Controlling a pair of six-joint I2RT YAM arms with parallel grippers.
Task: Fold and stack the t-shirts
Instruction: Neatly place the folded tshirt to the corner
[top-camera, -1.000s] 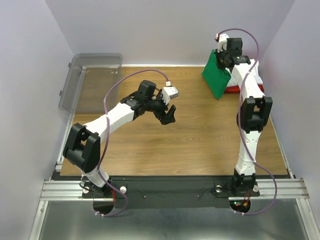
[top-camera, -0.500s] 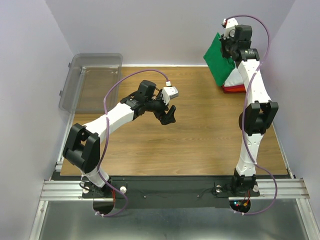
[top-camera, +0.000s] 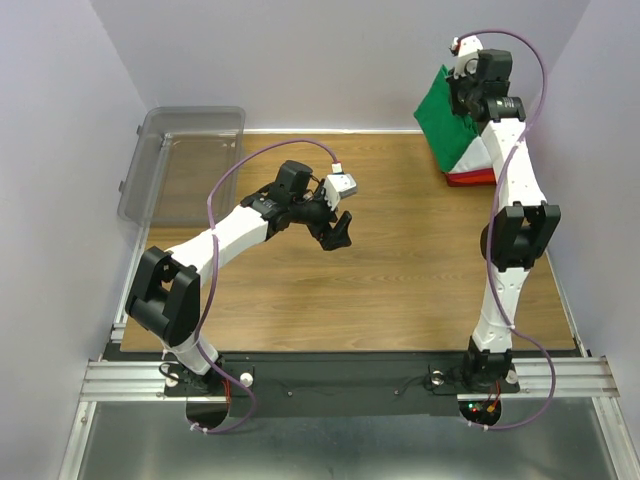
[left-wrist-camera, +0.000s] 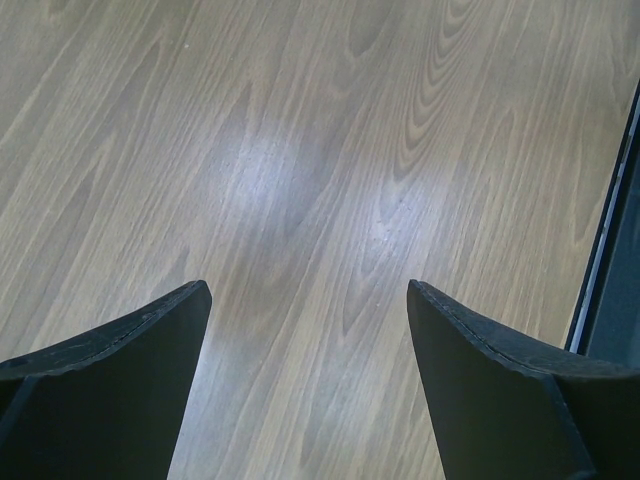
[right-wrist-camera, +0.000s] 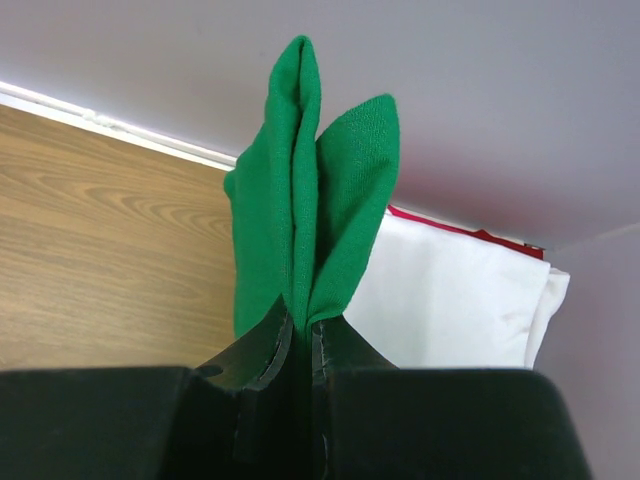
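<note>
I should move my right gripper to the right in the top view and down over the white t-shirt's folded edge (right-wrist-camera: 547, 308) next, because the green t-shirt (right-wrist-camera: 310, 210) hangs too far to the left over the stack.
My right gripper (top-camera: 462, 100) is shut on the folded bright green t-shirt (top-camera: 442, 115) and holds it raised at the far right corner, over the stack. In the right wrist view the green t-shirt (right-wrist-camera: 310, 210) is pinched between my jaws. Below it lies the folded white t-shirt (right-wrist-camera: 450, 295) on top of the red t-shirt (right-wrist-camera: 440, 222), of which only an edge shows. In the top view the white t-shirt (top-camera: 477, 160) and red t-shirt (top-camera: 472, 179) lie under the green one. My left gripper (top-camera: 340, 232) is open and empty above the bare table middle (left-wrist-camera: 300, 200).
A clear grey plastic bin (top-camera: 185, 160) stands at the far left corner. The back wall is close behind the stack. The table's near edge (left-wrist-camera: 605, 240) shows in the left wrist view.
My right gripper has lifted the green t-shirt higher and moved it to the right, over the white and red shirts. The left arm has not moved.
</note>
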